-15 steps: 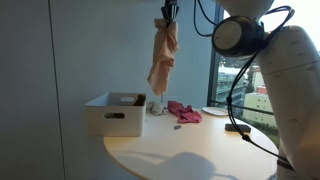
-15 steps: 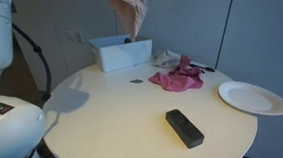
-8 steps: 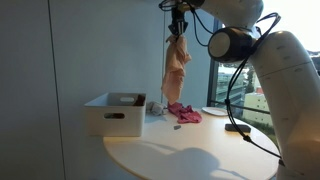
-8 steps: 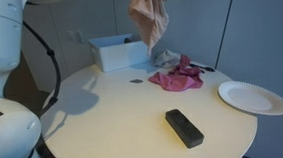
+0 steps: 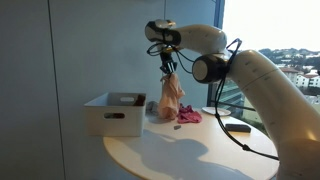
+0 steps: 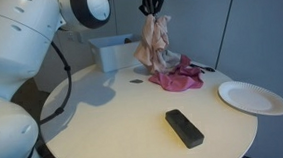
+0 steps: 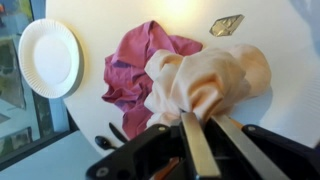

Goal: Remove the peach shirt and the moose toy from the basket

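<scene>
The robot's gripper will next lower the peach shirt (image 5: pixel 172 98) toward the table beside the pink cloth, and then it will open.
My gripper (image 5: pixel 167 62) is shut on the top of the peach shirt (image 5: pixel 172 98), which hangs down bunched beside the white basket (image 5: pixel 114 114). In an exterior view the gripper (image 6: pixel 151 6) holds the shirt (image 6: pixel 156 46) with its lower end at the pink cloth (image 6: pixel 178 78), to the right of the basket (image 6: pixel 120 52). In the wrist view the fingers (image 7: pixel 200 145) pinch the shirt (image 7: pixel 205 85) over the table. I see no moose toy; the inside of the basket is partly hidden.
A pink cloth (image 7: pixel 135 65) lies on the round table. A white paper plate (image 6: pixel 253 97) and a black block (image 6: pixel 183 127) lie nearer the table's edge. A small grey object (image 7: pixel 227 24) lies on the table near the basket.
The gripper has lowered the shirt over the pink cloth. The arm now reaches lower over the table.
</scene>
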`<state>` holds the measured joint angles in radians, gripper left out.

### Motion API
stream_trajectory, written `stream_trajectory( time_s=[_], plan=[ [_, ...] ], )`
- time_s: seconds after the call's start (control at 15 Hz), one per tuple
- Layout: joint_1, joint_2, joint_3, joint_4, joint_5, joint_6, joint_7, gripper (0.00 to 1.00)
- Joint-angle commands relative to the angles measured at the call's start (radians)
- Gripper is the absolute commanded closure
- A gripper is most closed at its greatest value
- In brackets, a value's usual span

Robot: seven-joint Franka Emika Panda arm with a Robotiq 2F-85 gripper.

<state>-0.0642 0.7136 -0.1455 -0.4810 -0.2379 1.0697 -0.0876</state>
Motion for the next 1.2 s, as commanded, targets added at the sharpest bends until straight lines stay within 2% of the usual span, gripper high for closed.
stream_trajectory(
  time_s=[0.0, 0.2, 0.27, 0.33, 0.47, 0.53, 0.67, 0.87, 0.93, 1.13],
  plan=[
    [-0.047, 0.165, 0.027, 0.064, 0.072, -0.083, 0.067, 0.96],
    [-0.079, 0.311, 0.047, 0.071, 0.118, -0.098, 0.069, 0.95],
    [-0.087, 0.365, 0.052, 0.083, 0.126, -0.068, 0.063, 0.64],
    [-0.086, 0.418, 0.053, 0.096, 0.128, -0.032, 0.067, 0.62],
    [-0.059, 0.458, 0.027, 0.138, 0.081, 0.028, 0.053, 0.5],
    [-0.027, 0.384, 0.009, 0.029, 0.049, 0.099, 0.048, 0.42],
    [0.018, 0.331, -0.02, 0.046, -0.005, 0.066, 0.049, 0.25],
    [0.084, 0.269, -0.064, 0.07, -0.088, 0.077, 0.039, 0.03],
    [0.106, 0.243, -0.078, 0.076, -0.114, 0.082, 0.038, 0.0],
    [0.185, 0.166, -0.12, 0.094, -0.202, 0.098, 0.023, 0.0]
  ],
)
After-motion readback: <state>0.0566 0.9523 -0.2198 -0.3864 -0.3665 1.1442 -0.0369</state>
